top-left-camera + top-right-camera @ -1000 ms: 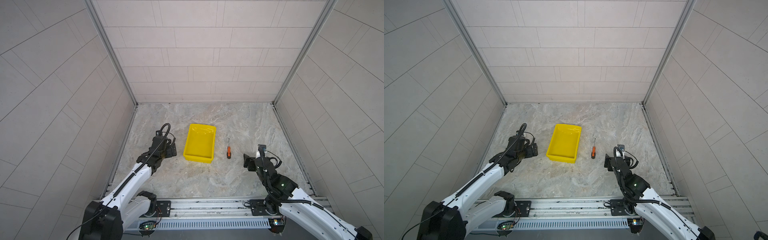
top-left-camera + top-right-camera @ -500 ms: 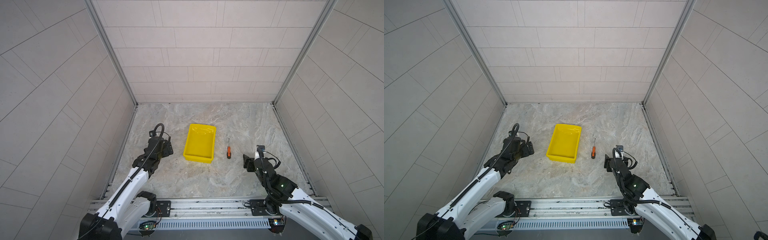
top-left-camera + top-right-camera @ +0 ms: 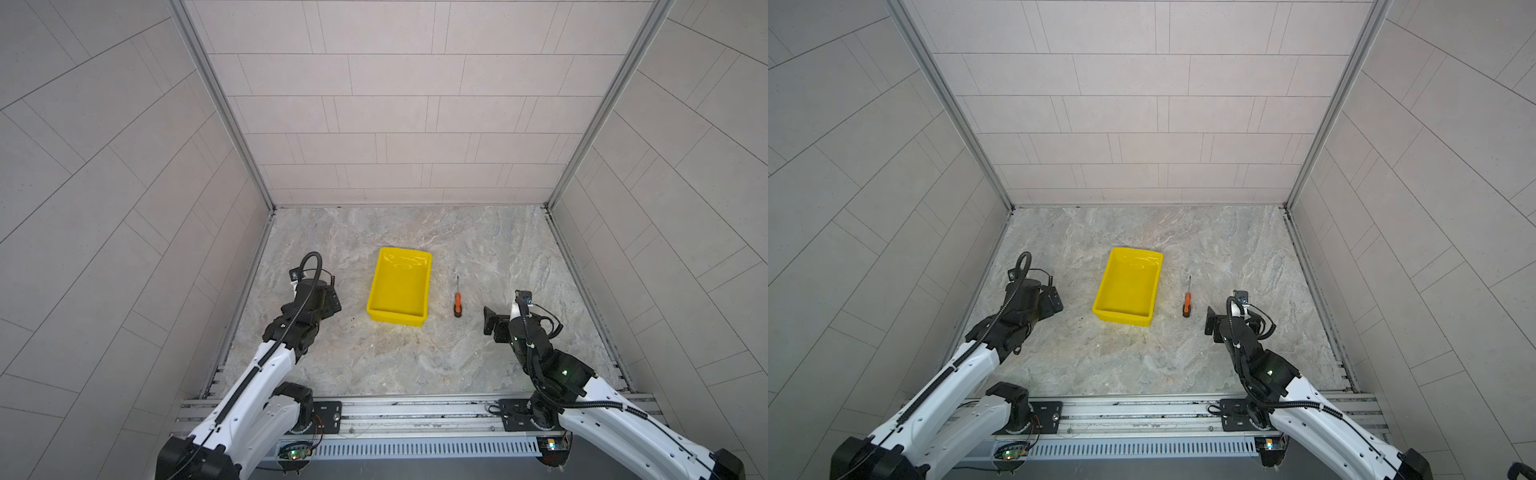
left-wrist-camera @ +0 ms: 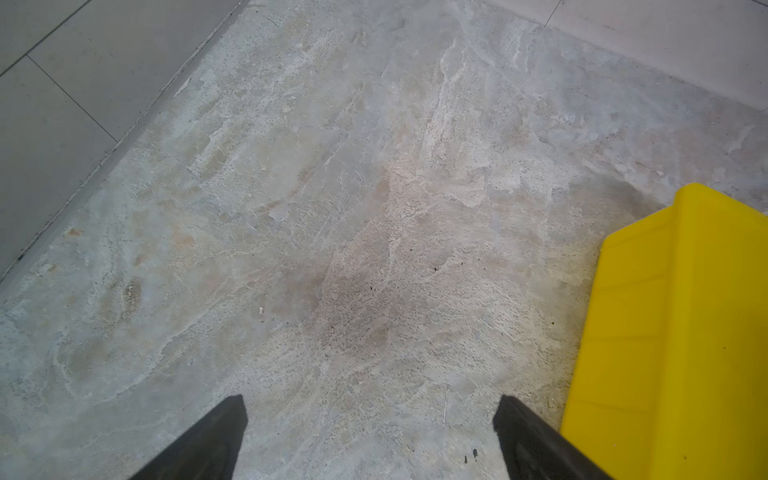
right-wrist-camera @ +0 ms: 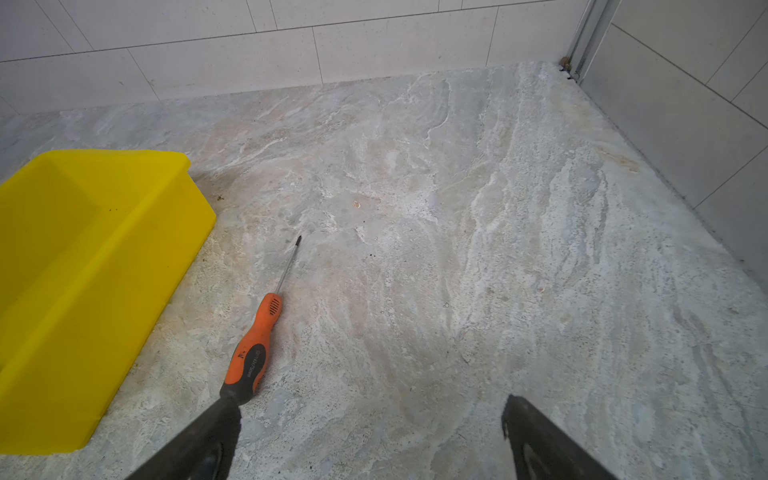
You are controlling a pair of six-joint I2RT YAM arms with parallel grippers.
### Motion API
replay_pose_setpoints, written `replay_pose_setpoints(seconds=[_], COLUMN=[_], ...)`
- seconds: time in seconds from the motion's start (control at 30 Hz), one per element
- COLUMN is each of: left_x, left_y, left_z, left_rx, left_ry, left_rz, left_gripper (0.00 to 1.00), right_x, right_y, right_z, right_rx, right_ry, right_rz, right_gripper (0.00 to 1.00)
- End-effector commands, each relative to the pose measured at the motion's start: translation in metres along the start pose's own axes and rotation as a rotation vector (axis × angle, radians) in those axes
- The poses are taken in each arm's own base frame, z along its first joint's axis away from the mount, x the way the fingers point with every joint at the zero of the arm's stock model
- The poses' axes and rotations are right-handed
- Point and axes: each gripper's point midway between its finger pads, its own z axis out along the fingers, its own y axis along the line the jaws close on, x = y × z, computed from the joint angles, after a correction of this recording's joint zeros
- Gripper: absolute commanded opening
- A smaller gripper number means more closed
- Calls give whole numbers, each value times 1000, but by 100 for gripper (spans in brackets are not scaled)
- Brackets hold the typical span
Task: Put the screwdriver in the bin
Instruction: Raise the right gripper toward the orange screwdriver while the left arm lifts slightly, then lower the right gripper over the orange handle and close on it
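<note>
The robot's right gripper should next swing toward the bin point(image 3: 397, 320), lower over the screwdriver's orange handle point(image 3: 457, 306) and close, since that handle lies below the gripper on the bin's side.
The screwdriver point(image 3: 457, 304) point(image 3: 1187, 304) lies flat on the stone floor just right of the bin, its thin shaft pointing toward the back wall. The empty yellow bin point(image 3: 397, 320) point(image 3: 1125, 318) stands mid-floor. My right gripper point(image 3: 490, 322) point(image 3: 1210, 322) hovers low, right of and slightly nearer than the screwdriver, jaws wide open and empty. In the right wrist view the screwdriver point(image 5: 253, 353) ends with its black butt beside one fingertip of the gripper point(image 5: 370, 405); contact is unclear. My left gripper point(image 3: 332, 305) point(image 4: 370, 403) is open and empty, left of the bin point(image 4: 673, 332).
Tiled walls close the floor in on the left, right and back. A metal rail point(image 3: 395, 411) carrying both arm bases runs along the near edge. Bare stone floor lies between the bin point(image 5: 83, 266) and my left gripper, and the screwdriver lies between the bin and my right gripper.
The left arm has drawn back a little to the left and nearer, its gripper still left of the bin. The right arm has hardly moved. The screwdriver and bin lie where they were.
</note>
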Motion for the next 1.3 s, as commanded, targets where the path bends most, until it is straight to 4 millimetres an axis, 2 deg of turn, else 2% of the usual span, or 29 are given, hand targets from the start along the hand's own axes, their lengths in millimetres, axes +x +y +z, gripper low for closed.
replay_pose_setpoints(seconds=[0.0,0.23,0.37,0.5,0.6,0.67,0.73,0.83,0.93,0.97,1.1,1.27], left_x=[6,7,10,11,11,12,17,16,16,16,15,16], left_y=[13,9,22,40,34,30,30,29,30,30,31,32], left_z=[-4,-9,-8,-8,-5,-3,1,2,1,0,-2,-2], left_rx=[-38,24,-44,-148,-128,-115,-127,-132,-131,-129,-121,-122], left_ry=[-8,-42,-43,-48,-39,-21,11,17,12,8,-6,-9], left_rz=[-35,-50,-76,-98,-91,-79,-62,-58,-61,-63,-71,-75], left_gripper=[100,100,100,100,100,100,100,100,100,100,100,100], right_x=[3,5,7,1,-9,-8,-4,3,10,12,20,40], right_y=[-1,-3,4,55,91,107,111,106,100,98,97,100], right_z=[2,9,16,27,36,43,50,59,69,71,80,88], right_rx=[19,65,83,-75,-155,-180,-147,-65,-22,-13,-2,-3], right_ry=[11,29,122,295,417,505,590,689,746,758,775,836], right_rz=[-6,-14,71,154,159,134,111,91,93,99,86,71], right_gripper=[99,100,99,99,99,100,99,88,59,55,52,48])
